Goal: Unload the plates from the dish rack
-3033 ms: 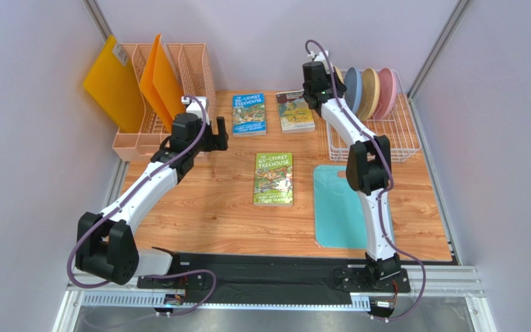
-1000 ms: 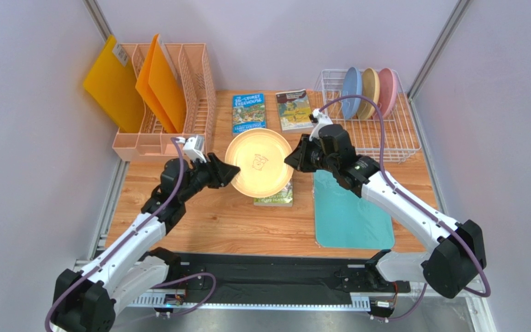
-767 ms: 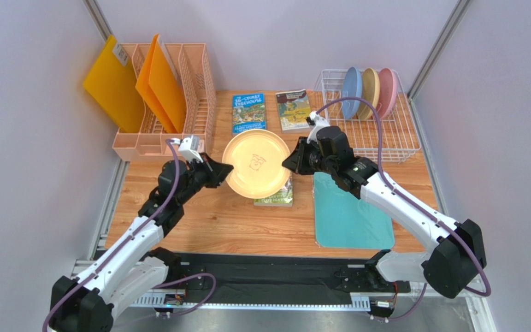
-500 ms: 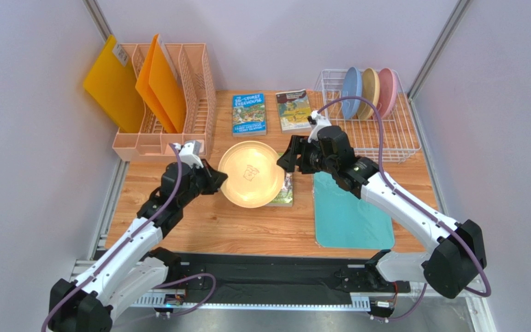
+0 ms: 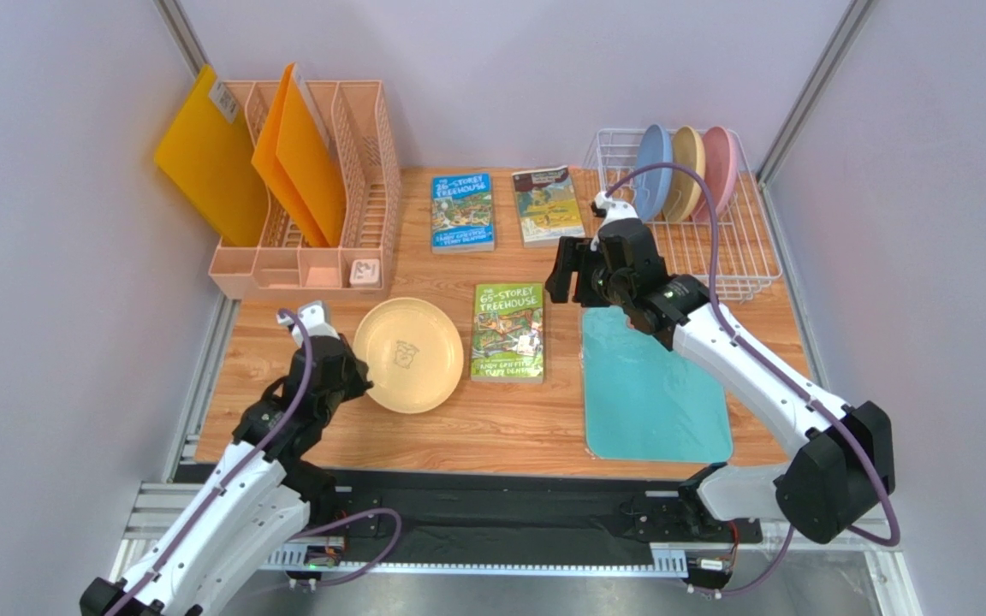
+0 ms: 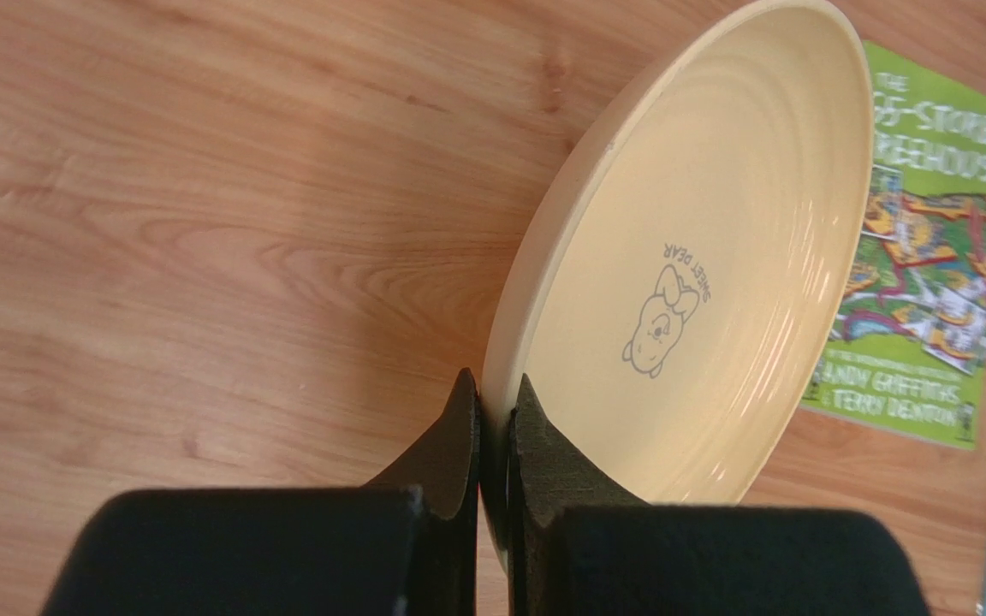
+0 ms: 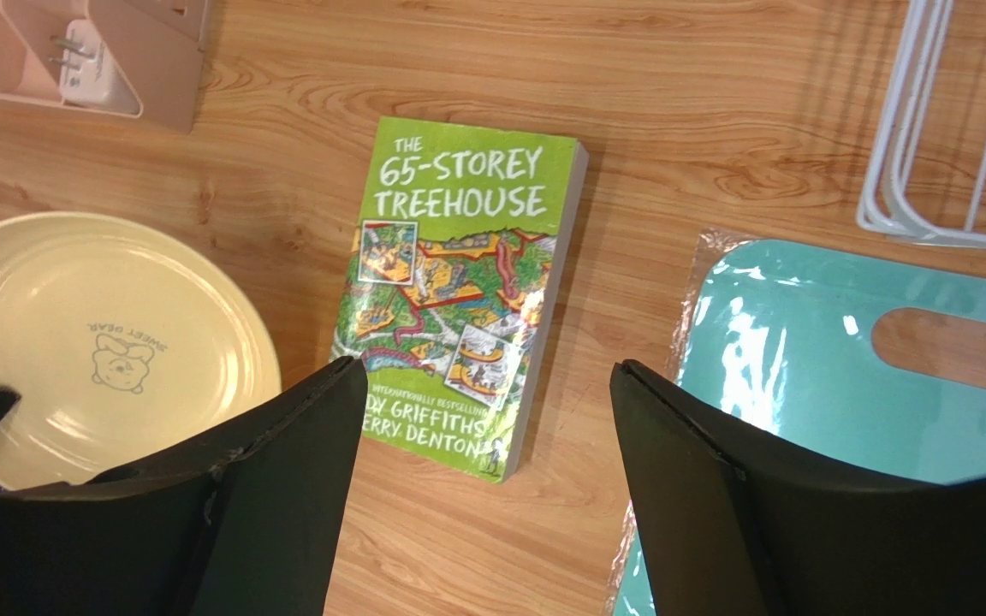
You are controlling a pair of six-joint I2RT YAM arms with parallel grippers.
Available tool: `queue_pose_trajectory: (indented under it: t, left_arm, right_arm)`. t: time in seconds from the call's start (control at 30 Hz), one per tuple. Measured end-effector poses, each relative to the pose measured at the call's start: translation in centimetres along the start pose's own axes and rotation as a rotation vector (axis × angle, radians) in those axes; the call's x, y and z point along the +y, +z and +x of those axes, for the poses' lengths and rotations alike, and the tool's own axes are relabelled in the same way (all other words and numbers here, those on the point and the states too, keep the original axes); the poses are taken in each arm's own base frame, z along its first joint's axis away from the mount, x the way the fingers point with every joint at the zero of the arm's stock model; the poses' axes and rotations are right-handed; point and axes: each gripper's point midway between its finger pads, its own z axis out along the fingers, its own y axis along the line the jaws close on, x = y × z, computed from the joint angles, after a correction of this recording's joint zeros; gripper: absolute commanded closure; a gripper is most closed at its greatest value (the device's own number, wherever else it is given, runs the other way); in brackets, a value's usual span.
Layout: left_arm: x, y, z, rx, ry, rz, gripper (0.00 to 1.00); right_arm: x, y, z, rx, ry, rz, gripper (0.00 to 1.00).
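Observation:
My left gripper holds the tilted pale yellow plate by its rim. Next, it will lower the plate to lay it flat on the empty wood [image 5: 408, 359] beside the green book and let go of the plate's rim.
My left gripper [image 5: 354, 370] [image 6: 496, 404] is shut on the near rim of the pale yellow plate [image 5: 408, 354] [image 6: 704, 257], one finger on each face. That plate sits low over the wood, left of the green book, and also shows in the right wrist view [image 7: 100, 340]. My right gripper [image 5: 569, 280] [image 7: 485, 385] hangs open to the right of the green book, near the rack, with nothing between its fingers. The white wire dish rack [image 5: 707, 250] [image 7: 935, 154] stands at the back right. In it the blue plate [image 5: 651, 167], the tan plate [image 5: 683, 171] and the pink plate [image 5: 718, 167] stand upright.
A teal cutting board [image 5: 646, 392] lies in front of the rack. The green book [image 5: 509, 331] lies mid-table, with two more books [image 5: 462, 209] [image 5: 547, 203] behind it. A peach file organizer [image 5: 318, 193] with orange folders stands at the back left.
The yellow plate passed from my right gripper to my left. The right gripper opened and drew back toward the rack. The left arm carried the plate down toward the near left.

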Motion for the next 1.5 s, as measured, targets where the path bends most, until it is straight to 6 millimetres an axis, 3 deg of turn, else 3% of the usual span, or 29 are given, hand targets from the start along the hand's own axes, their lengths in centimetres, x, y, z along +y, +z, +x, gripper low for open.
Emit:
queue_pose_trajectory:
  t: [0.23, 0.33, 0.4, 0.6, 0.97, 1.07, 1.3, 1.5]
  left_arm:
    - [3.3, 1.3, 1.3, 0.038, 0.018, -0.195, 1.00]
    - [3.2, 1.9, 1.2, 0.032, 0.003, -0.207, 0.98]
    - [3.2, 2.0, 1.2, 0.030, 0.000, -0.209, 0.83]
    - [3.4, 2.0, 1.2, 0.029, -0.005, -0.221, 0.69]
    - [4.0, 1.4, 1.1, 0.009, -0.008, -0.230, 0.67]
    - [4.1, 1.3, 1.2, 0.015, -0.002, -0.233, 0.61]
    - [3.4, 1.3, 1.1, 0.026, 0.031, -0.193, 0.47]
    - [-0.5, 1.7, -1.1, -0.002, 0.062, -0.036, 0.35]
  right_arm:
    - [-1.8, 0.2, -0.5, 0.006, 0.003, 0.048, 0.24]
    - [-2.3, 0.2, -0.7, 0.002, 0.002, 0.059, 0.24]
    - [-2.7, 0.2, -0.8, 0.000, 0.004, 0.066, 0.24]
    - [-5.3, 0.1, -1.4, -0.006, 0.026, 0.135, 0.23]
    - [-8.5, -0.3, -1.9, -0.012, 0.017, 0.234, 0.23]
    - [-9.1, -0.3, -2.3, -0.019, 0.006, 0.265, 0.23]
    - [-12.2, -0.9, -5.7, -0.089, -0.026, 0.407, 0.20]
    - [-16.1, -0.9, -10.5, -0.163, -0.014, 0.548, 0.23]
